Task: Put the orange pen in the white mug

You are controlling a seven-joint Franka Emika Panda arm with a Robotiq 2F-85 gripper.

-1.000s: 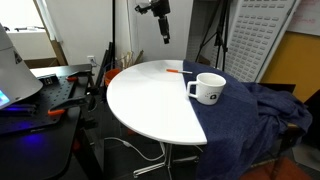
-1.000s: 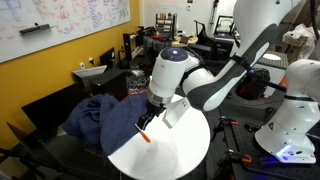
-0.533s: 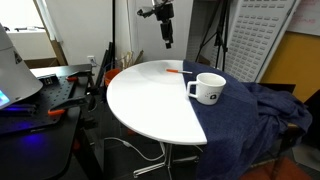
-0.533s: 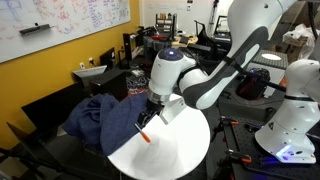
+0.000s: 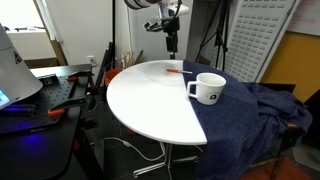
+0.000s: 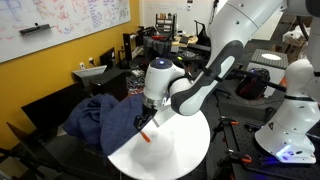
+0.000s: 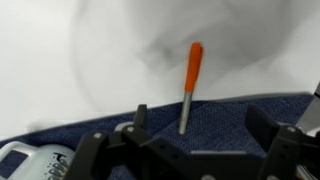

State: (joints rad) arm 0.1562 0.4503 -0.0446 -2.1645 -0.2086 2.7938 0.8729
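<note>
The gripper moves down and outward onto the pen's orange part point(image 5: 184, 72) point(image 7: 187, 101) near its pale end next, since the open fingers are still above the pen and short of that spot.
The orange pen point(image 5: 175, 72) lies at the far side of the round white table point(image 5: 150, 100), also seen in an exterior view point(image 6: 146, 136). In the wrist view the pen point(image 7: 193, 65) has its orange part on the white top and its pale end on the blue cloth point(image 7: 220, 125). The white mug point(image 5: 208, 89) with a dark logo stands upright near the cloth's edge; it shows at the lower left of the wrist view point(image 7: 25, 160). My gripper point(image 5: 172, 45) hangs above the pen, open and empty point(image 7: 200, 125), with a finger either side of the pen's pale end.
The blue cloth point(image 5: 250, 110) covers one side of the table and drapes down. A desk with equipment point(image 5: 40, 95) stands beside the table. Tripods and stands point(image 5: 215, 35) are behind it. The arm's bulky white link point(image 6: 160, 75) hides the mug in that exterior view.
My gripper has moved sideways and a little lower, from beside the table's far edge to over the orange pen. Pen and mug have not moved.
</note>
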